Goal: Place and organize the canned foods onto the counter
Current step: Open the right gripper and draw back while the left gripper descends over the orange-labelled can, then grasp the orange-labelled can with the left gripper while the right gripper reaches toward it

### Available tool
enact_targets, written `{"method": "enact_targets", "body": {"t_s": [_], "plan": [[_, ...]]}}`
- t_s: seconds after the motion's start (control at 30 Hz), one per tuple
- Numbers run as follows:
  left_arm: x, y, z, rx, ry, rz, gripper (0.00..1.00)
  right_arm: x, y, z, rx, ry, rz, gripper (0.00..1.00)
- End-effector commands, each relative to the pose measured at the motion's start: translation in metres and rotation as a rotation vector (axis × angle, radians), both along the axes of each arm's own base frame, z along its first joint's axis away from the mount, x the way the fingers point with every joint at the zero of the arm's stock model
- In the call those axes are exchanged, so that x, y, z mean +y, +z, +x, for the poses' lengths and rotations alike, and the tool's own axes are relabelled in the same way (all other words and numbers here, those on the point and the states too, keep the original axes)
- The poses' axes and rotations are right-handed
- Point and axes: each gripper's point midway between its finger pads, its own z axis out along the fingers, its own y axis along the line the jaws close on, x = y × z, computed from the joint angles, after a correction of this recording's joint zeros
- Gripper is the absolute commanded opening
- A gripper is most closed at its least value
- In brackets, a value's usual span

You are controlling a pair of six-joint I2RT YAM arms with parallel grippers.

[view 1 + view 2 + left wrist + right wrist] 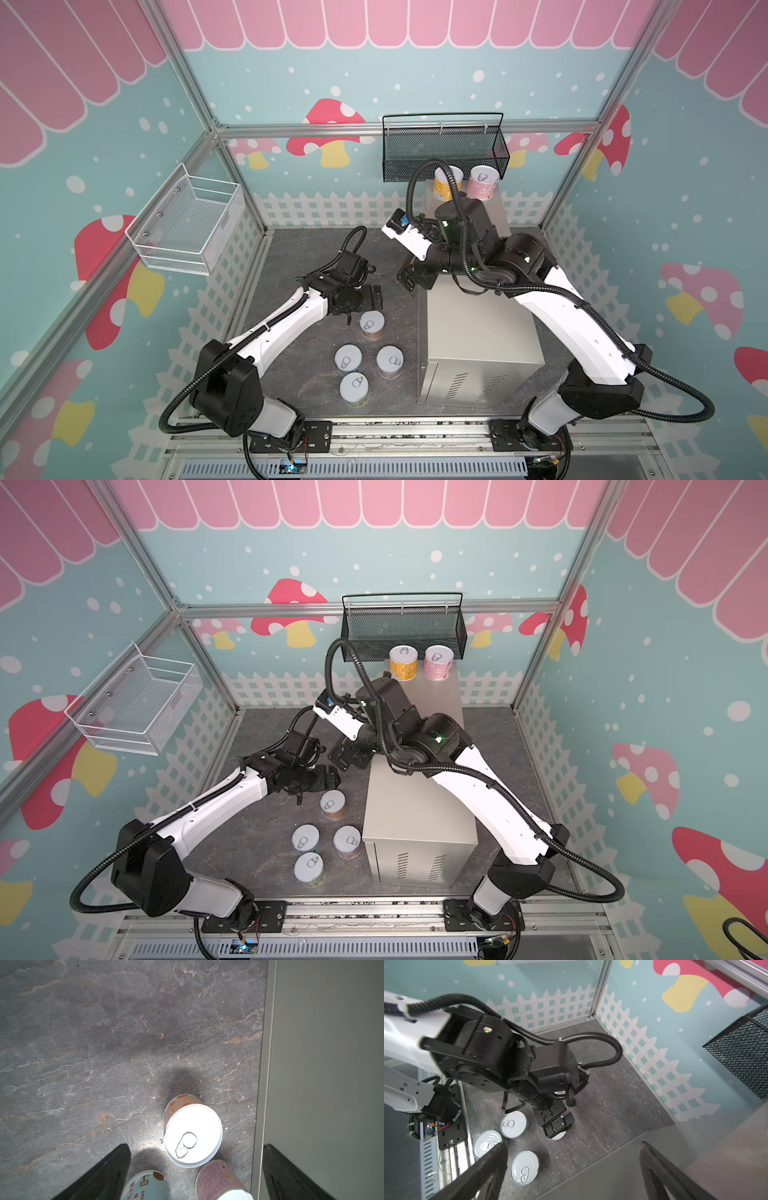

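My left gripper should move down next, with its fingers open, around the lid of the orange can [372,326] [192,1134] and close there, because the can stands below it on the floor.
Two canned foods, a yellow can [448,183] [403,663] and a pink can [482,183] [437,663], stand at the far end of the beige counter [478,332] [415,812]. On the dark floor left of it stand an orange can [372,326] [192,1134], a light blue can [348,358] [146,1186], a pink-white can [390,361] [220,1180] and a green can [354,388] [486,1144]. My left gripper [374,297] [196,1147] hangs open just above the orange can. My right gripper [409,276] [573,1146] is open and empty over the counter's left edge.
A black mesh basket [444,153] hangs on the back wall just behind the two cans on the counter. A white wire basket [187,224] is mounted on the left wall. The two arms come close together near the counter's left side.
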Motion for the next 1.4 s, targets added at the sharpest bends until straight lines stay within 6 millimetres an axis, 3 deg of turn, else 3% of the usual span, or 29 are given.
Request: {"method": "enact_targets", "body": {"t_s": [0.0, 0.27, 0.6, 0.9, 1.37], "plan": [[-0.002, -0.010, -0.005, 0.038, 0.022, -0.005, 0.99, -0.007, -0.013, -0.012, -0.001, -0.013, -0.093, 0.99], [-0.014, -0.035, -0.011, 0.082, -0.006, 0.071, 0.99, -0.018, -0.028, -0.036, 0.008, -0.007, -0.116, 0.99], [-0.007, -0.060, -0.017, 0.117, 0.000, 0.172, 0.99, -0.031, -0.040, -0.066, 0.060, 0.050, -0.141, 0.99], [-0.001, -0.077, -0.018, 0.133, 0.011, 0.230, 0.98, -0.034, -0.050, -0.076, 0.084, 0.067, -0.149, 0.99], [-0.001, -0.081, -0.020, 0.130, -0.005, 0.243, 0.89, -0.030, -0.047, -0.081, 0.076, 0.098, -0.147, 0.99]]}}
